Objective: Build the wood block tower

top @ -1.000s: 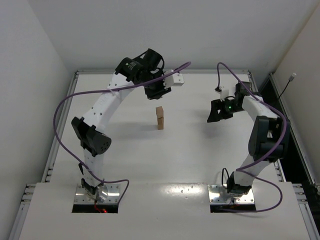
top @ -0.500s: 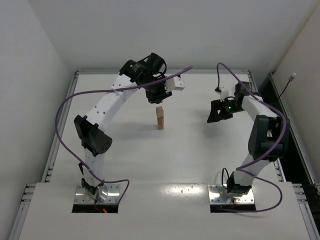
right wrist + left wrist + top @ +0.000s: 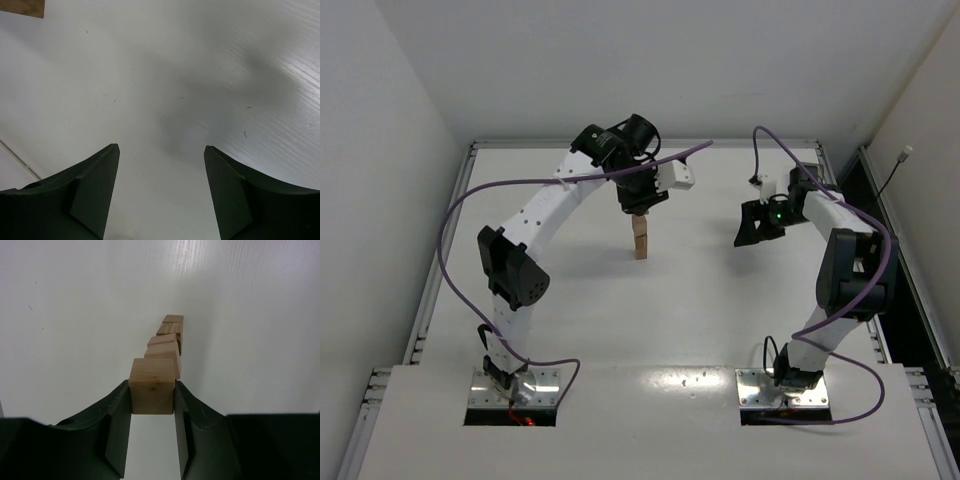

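Observation:
The stack is right below, so the robot's left gripper should next go down a little, set the held block on the tower's top (image 3: 162,351) and let go of it.
The tower (image 3: 640,242) is a narrow column of tan wood blocks standing mid-table. In the left wrist view it shows as stacked blocks (image 3: 168,338) seen from above. My left gripper (image 3: 638,207) is right over the tower's top, shut on a wood block (image 3: 152,385) held between both fingers. I cannot tell whether the held block touches the stack. My right gripper (image 3: 752,227) is open and empty, to the right of the tower, with bare table between its fingertips (image 3: 161,146). A tan wooden edge (image 3: 20,7) shows in the right wrist view's top left corner.
The white table (image 3: 720,300) has raised rails along its left edge (image 3: 448,250) and right edge (image 3: 840,200). White walls stand close behind and to the left. Purple cables loop off both arms.
My left gripper moved down with its block, toward the top of the tower. The right arm has not moved.

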Available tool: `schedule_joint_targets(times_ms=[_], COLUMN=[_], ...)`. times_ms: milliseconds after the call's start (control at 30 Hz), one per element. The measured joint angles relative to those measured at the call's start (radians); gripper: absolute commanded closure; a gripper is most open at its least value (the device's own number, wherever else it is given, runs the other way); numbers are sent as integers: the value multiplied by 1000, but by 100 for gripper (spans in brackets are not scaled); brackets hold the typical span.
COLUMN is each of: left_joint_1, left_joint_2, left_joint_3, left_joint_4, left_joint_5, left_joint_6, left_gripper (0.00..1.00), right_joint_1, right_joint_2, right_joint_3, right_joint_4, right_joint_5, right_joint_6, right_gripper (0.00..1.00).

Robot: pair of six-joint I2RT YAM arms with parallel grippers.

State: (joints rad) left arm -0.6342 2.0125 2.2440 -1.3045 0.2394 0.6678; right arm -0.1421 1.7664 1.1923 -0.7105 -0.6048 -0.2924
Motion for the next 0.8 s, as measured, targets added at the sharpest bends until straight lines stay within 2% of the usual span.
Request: schedule_joint_targets(times_ms=[800], left_joint_1=[1], left_joint_2=[19], left_joint_3=[-34], left_joint_4=[1], left_joint_5=[1], left_joint_6=[0], left_gripper=[83], right_joint_1=[0], right_joint_2=[18], right_joint_3=[0], right_joint_4=[0], right_joint_5=[0], right_joint_6=[0], right_gripper=[34])
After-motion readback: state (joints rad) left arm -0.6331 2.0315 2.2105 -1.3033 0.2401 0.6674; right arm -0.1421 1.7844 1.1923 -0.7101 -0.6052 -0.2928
